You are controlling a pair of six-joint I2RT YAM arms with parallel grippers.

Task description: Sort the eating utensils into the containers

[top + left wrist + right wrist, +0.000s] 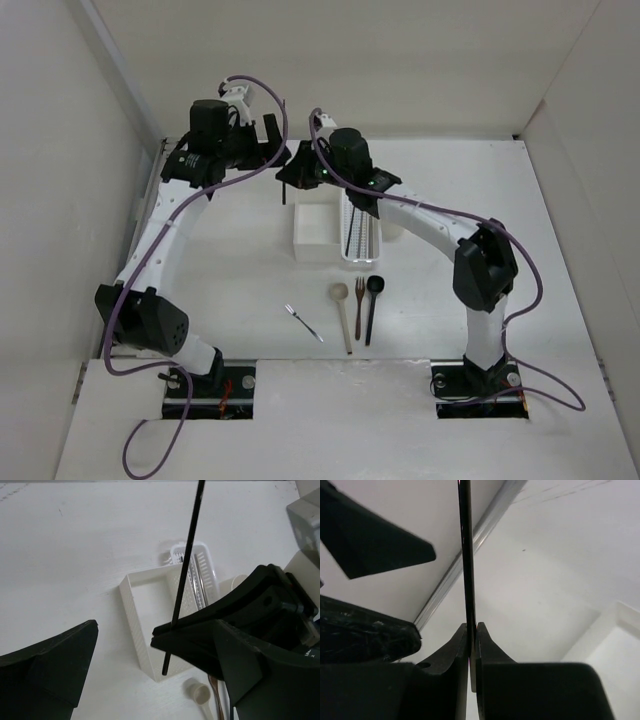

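I should next swing my right gripper to its right in the top view, lower, and release this chopstick inside the perforated tray (362,240) below, which already holds chopsticks.
My right gripper (471,627) is shut on a thin dark chopstick (465,555) and holds it roughly level above the table's far middle (293,172), pointing toward the far wall. My left gripper (268,140) is open beside it, and the chopstick (187,555) is just beyond its spread fingertips (55,665). Below are the white square box (315,230) and the perforated tray (362,240), which holds chopsticks. The beige cup (393,228) is partly hidden by the right arm. A silver fork (303,322), pale wooden spoon (342,310), brown fork (359,300) and black spoon (372,300) lie on the table in front.
White walls close in the table on the left, right and far sides. The two arms crowd together over the far middle. In the left wrist view, the box rim (131,615), the tray (202,562) and the pale spoon's bowl (198,693) show below.
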